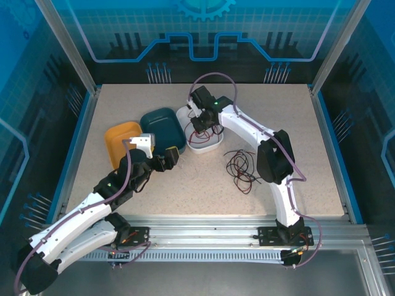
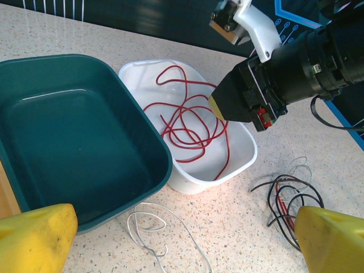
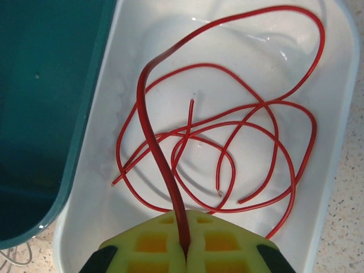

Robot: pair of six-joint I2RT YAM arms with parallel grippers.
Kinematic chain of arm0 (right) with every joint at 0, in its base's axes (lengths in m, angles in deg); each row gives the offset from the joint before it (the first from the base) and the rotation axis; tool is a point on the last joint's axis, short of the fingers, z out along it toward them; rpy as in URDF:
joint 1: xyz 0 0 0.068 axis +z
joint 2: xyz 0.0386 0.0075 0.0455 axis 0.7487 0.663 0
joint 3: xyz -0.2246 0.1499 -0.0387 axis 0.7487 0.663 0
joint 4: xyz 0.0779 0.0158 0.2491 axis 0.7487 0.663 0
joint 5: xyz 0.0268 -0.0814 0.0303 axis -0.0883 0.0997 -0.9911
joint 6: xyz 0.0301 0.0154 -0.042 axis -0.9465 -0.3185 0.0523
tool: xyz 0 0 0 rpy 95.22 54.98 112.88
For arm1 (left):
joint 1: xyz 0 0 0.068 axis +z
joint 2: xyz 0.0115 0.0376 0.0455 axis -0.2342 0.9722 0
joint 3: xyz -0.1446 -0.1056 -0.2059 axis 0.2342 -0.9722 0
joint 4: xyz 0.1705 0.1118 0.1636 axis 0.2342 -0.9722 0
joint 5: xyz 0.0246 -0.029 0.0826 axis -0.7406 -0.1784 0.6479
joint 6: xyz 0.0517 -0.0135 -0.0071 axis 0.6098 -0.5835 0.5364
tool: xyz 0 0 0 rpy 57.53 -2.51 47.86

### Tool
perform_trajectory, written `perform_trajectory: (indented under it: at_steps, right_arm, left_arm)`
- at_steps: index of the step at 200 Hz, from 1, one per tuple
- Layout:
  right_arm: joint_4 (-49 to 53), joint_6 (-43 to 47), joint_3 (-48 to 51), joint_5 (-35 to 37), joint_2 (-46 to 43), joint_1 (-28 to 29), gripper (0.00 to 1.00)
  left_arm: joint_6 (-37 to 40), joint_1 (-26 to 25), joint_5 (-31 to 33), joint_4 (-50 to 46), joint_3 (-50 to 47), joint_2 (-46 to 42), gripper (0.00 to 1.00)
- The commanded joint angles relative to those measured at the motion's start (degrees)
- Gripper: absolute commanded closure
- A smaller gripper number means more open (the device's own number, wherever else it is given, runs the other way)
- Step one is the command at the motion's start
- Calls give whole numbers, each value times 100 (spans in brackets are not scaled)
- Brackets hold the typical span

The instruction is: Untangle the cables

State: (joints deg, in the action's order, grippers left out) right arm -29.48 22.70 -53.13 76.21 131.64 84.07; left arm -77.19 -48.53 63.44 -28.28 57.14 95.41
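My right gripper moves down toward the loose red loops in the white tray [image 1: 210,147] next and releases the red cable, since only red cables lie inside.
My right gripper [image 3: 185,243] is shut on a red cable [image 3: 159,153] that rises from loose red loops [image 3: 250,142] lying in the white tray [image 3: 341,85]. From above, that gripper [image 1: 200,127] hangs over the white tray [image 1: 210,147]. My left gripper [image 2: 182,250] stands open high over the table, its yellow fingertips [image 2: 34,239] far apart. A thin white cable [image 2: 151,224] lies curled on the table between them. A tangle of black, red and white cables [image 2: 290,196] rests right of the tray, and also shows from above [image 1: 241,166].
An empty teal tray [image 2: 142,131] sits against the white tray's left side. An orange tray [image 1: 117,137] lies further left. The left gripper [image 1: 171,156] is near the teal tray's front corner. Raised rails edge the table.
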Motion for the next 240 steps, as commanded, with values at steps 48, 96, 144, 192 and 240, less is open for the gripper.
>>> perform_trajectory:
  at_steps: [48, 96, 144, 192, 240]
  right_arm:
    - [381, 31, 79, -226, 342, -185, 100]
    - [618, 125, -113, -102, 737, -176, 100]
    - [805, 208, -372, 47, 976, -167, 100]
    - [1018, 391, -701, 318, 1188, -55, 100]
    - [1003, 445, -703, 392, 756, 33, 77]
  left_arm:
    - [-86, 41, -91, -50, 14, -22, 1]
    - [-117, 42, -58, -119, -6, -23, 1]
    - [-106, 44, -22, -119, -6, -27, 1]
    - [-106, 52, -8, -160, -6, -38, 1]
    - [-109, 46, -36, -167, 26, -24, 1]
